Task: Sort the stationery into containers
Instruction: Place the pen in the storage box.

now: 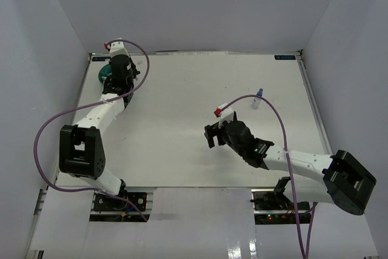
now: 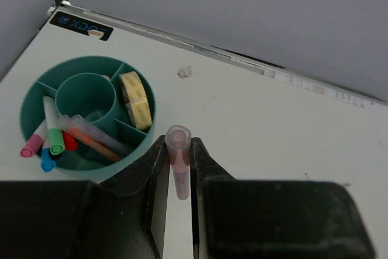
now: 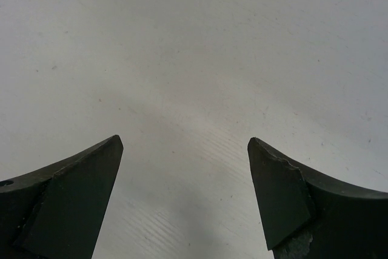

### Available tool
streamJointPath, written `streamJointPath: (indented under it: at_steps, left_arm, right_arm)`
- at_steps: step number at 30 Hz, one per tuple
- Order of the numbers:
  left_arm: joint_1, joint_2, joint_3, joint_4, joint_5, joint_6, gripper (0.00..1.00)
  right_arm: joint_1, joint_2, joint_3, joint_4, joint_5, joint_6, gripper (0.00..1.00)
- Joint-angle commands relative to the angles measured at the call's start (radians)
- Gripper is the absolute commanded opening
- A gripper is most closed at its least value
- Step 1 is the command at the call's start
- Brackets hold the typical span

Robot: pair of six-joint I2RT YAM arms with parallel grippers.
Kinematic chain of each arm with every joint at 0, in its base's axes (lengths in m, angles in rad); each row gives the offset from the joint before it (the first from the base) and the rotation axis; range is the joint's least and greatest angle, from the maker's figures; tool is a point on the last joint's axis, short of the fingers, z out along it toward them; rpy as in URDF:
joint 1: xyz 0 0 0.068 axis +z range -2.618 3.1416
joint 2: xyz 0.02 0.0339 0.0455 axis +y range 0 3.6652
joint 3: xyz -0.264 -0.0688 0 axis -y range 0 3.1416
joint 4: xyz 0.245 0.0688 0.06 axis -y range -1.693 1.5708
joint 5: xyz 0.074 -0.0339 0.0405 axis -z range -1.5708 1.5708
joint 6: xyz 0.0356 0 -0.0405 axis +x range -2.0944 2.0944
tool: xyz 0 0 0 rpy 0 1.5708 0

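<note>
The left gripper moves to the left in the top view next and lowers the pink marker (image 2: 179, 163) into the organizer's section beside the tape roll, where other markers lie.
The round teal organizer (image 2: 36, 98) stands at the table's far left corner and also shows in the top view (image 1: 104, 74). It holds a cream tape roll (image 2: 134, 97) and markers with pink (image 2: 28, 148), green (image 2: 56, 145), red and blue caps. My left gripper (image 2: 178, 150) is shut on a translucent pink marker (image 2: 179, 163), just right of the organizer's rim; in the top view the gripper (image 1: 121, 70) sits beside the organizer. My right gripper (image 3: 185, 153) is open and empty over bare table, mid-table in the top view (image 1: 211, 133). A small blue-capped bottle (image 1: 257, 99) stands at the right.
White walls enclose the table on three sides. A small pale crumpled scrap (image 2: 184, 72) lies on the table beyond the organizer. Purple cables loop from both arms. The left arm's body hides most of the organizer in the top view.
</note>
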Motion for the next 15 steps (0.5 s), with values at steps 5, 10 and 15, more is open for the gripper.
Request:
streamJointPath:
  at_steps: [5, 10, 15]
  left_arm:
    - [0.08, 0.072, 0.087, 0.115, -0.043, 0.074, 0.13]
    - [0.123, 0.091, 0.085, 0.141, -0.032, 0.082, 0.13]
    - [0.151, 0.111, 0.079, 0.161, -0.024, 0.091, 0.13]
  right_arm:
    - [-0.018, 0.019, -0.011, 0.034, 0.028, -0.038, 0.9]
    - [-0.024, 0.033, -0.025, 0.059, 0.005, -0.035, 0.9]
    - [-0.027, 0.052, -0.022, 0.062, 0.004, -0.033, 0.9]
